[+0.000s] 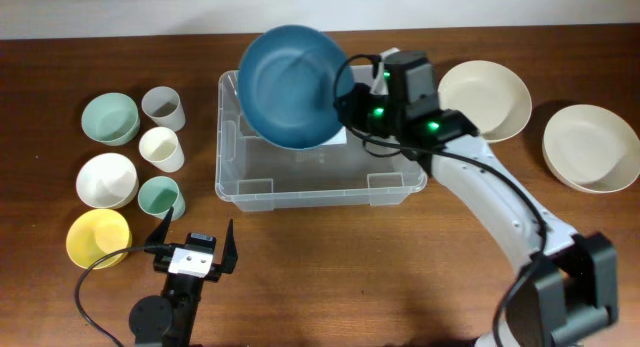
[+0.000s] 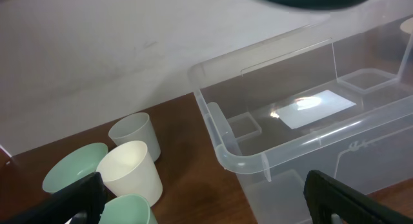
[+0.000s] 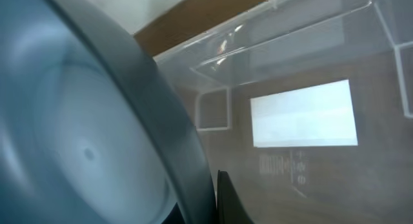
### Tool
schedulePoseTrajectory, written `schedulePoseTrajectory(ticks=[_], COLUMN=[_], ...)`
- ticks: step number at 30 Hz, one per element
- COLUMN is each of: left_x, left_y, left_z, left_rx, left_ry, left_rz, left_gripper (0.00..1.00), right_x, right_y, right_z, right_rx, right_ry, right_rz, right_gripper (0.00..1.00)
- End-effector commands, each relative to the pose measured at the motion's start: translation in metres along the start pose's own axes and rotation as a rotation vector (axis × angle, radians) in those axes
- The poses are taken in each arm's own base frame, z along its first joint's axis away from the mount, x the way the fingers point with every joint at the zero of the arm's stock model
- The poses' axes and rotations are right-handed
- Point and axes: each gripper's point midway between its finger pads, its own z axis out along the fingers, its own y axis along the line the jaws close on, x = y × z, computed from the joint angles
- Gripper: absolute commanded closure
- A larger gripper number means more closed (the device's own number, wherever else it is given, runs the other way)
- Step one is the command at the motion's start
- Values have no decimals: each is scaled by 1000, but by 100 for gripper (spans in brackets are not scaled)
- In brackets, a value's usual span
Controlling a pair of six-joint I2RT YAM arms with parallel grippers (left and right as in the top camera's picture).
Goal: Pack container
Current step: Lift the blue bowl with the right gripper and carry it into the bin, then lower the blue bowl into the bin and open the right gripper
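Note:
My right gripper should next move down and back into the clear container point(image 1: 245, 187), then release the bowl's rim, as the blue bowl still hangs above the container's far side.
The clear container point(image 1: 245, 187) sits at the table's middle, empty, with a white label point(image 3: 303, 114) on its bottom; it also shows in the left wrist view point(image 2: 245, 161). My right gripper point(image 1: 345, 105) is shut on the rim of a large blue bowl point(image 1: 292, 85) and holds it tilted over the container's back left part. The bowl fills the left of the right wrist view point(image 3: 84, 140). My left gripper point(image 1: 195, 242) is open and empty near the front edge, in front of the cups.
Left of the container stand a grey cup point(image 1: 163, 108), a cream cup point(image 1: 161, 148), a green cup point(image 1: 160, 197), a green bowl point(image 1: 110, 118), a white bowl point(image 1: 106, 179) and a yellow bowl point(image 1: 97, 237). Two cream bowls point(image 1: 490, 97) point(image 1: 590, 147) lie at the right.

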Motion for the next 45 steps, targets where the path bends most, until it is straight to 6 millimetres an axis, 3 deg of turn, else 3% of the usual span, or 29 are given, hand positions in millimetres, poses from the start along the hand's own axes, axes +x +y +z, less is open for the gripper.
schedulePoseTrajectory(ticks=[1,6,12,25,36,45], left_x=[1,1,1,1,1,1], left_y=[0,0,0,0,0,0], left_z=[0,0,0,0,0,0], left_rx=[2,2,2,2,2,2], left_ry=[0,0,0,0,0,0], left_rz=[4,4,4,4,4,5], left_gripper=[0,0,0,0,0,0], right_x=[-3,20,38,52,80,82], right_y=[-5,-24,-32,-58,-84,-81], right_z=[19,51,67,63,89,91], right_rx=[66,117,161,325,356,344], right_ry=[-27,38,60,51,146,152], right_rz=[13,48,56,68,117,114], right_gripper=[96,96,96,96,96,96])
